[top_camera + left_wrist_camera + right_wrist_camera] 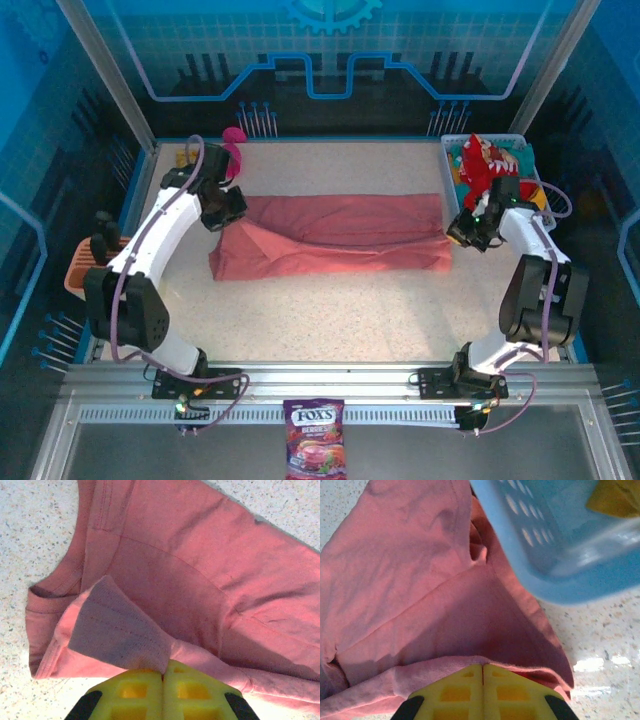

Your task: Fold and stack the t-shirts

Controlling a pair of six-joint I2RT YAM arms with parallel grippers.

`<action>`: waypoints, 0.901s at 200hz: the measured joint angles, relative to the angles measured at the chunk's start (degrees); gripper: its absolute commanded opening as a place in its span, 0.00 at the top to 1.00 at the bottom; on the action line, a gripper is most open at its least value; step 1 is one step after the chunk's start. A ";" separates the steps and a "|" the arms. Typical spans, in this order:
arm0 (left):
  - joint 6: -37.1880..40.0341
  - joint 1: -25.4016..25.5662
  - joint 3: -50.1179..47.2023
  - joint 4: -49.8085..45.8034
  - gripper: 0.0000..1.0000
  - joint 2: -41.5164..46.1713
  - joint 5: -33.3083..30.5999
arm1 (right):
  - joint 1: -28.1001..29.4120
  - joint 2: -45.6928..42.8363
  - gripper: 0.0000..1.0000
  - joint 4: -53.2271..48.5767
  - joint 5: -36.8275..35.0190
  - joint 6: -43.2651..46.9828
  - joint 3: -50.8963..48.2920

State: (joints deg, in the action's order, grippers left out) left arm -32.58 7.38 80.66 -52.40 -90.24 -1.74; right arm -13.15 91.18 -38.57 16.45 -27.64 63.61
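Note:
The far layer of the t-shirt lies uncovered beyond the hem. I will carry the hem outward and down onto that layer with my right gripper and let go.
The salmon-pink t-shirt [335, 238] lies across the middle of the table, folded lengthwise into a band. My left gripper [226, 208] is shut on its left end; in the left wrist view the yellow fingers [137, 690] pinch a lifted flap of the t-shirt [200, 565] near the collar. My right gripper [467, 228] is shut on the right end, where the yellow fingers [515, 690] clamp the hem of the t-shirt [420, 590]. A red t-shirt with white print [487, 160] sits in the blue basket [527, 146] at the back right.
The blue basket [555, 560] stands close beside my right gripper. A magenta goblet [234, 143] stands at the back left, an orange basket [80, 268] off the table's left edge, and a snack packet [314, 438] on the near rail.

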 measured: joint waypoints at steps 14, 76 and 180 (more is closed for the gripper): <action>0.50 -0.26 0.92 0.07 1.00 -1.88 0.00 | 0.96 1.44 1.00 -0.02 -1.14 0.00 1.64; 2.71 -2.14 6.12 0.15 1.00 -8.33 -0.02 | 3.21 7.08 1.00 -0.68 -6.49 0.04 6.99; 3.21 -3.21 12.74 0.20 1.00 -16.79 -0.02 | 6.82 14.80 1.00 -1.49 -10.82 0.07 13.68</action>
State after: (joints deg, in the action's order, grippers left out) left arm -29.36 4.16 93.41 -52.21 -107.02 -1.76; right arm -6.33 105.97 -40.05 5.63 -27.57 77.30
